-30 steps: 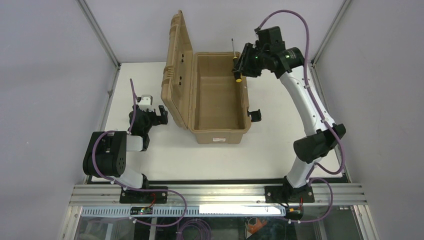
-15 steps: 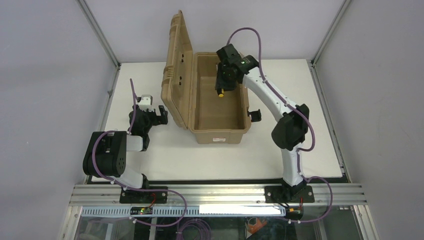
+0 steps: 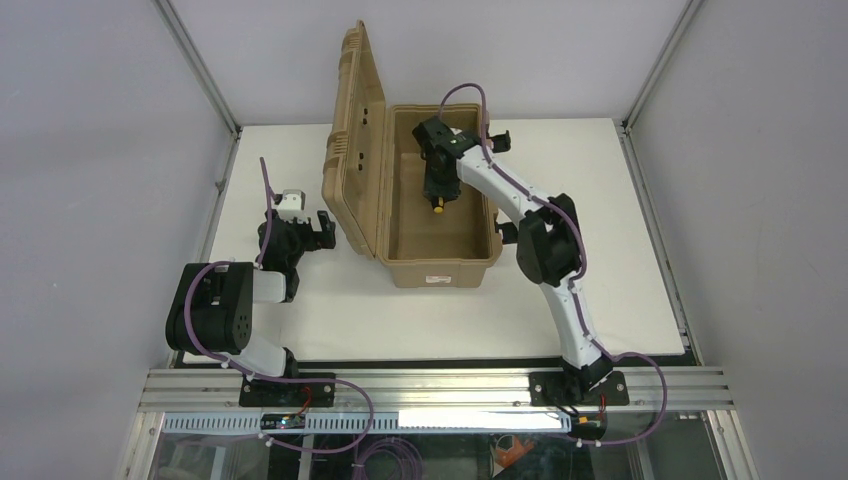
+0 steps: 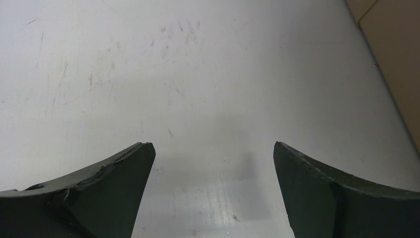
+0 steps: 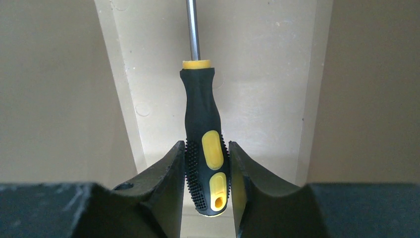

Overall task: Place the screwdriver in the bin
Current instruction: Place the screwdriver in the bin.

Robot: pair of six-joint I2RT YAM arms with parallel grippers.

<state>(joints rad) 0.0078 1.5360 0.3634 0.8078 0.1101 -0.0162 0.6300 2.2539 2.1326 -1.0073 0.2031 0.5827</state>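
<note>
The robot's right gripper should next go down toward the pale bottom of the bin below it and let go of the screwdriver's handle, since the screwdriver (image 5: 204,144) already hangs between the bin's tan sides.
The bin (image 3: 440,268) is a tan hard case standing open at the table's middle, its ribbed lid (image 3: 352,150) raised on the left side. My right gripper (image 3: 437,190) reaches down inside it, shut on the screwdriver (image 5: 204,144). Black and yellow, the handle sits between the fingers (image 5: 163,173), and the thin metal shaft points away over the pale bin floor (image 5: 257,99). The yellow butt end (image 3: 438,209) shows from above. My left gripper (image 4: 212,148) rests open over bare table, left of the bin, with nothing between its fingers.
Tan bin walls (image 5: 54,89) stand close on both sides of the right gripper. A corner of the bin (image 4: 391,54) shows at the right of the left wrist view. Metal frame posts (image 3: 200,70) border the white table (image 3: 430,320).
My right arm has swung left from beyond the bin's right wall and lowered into the bin, carrying the screwdriver. The left arm has not moved.
</note>
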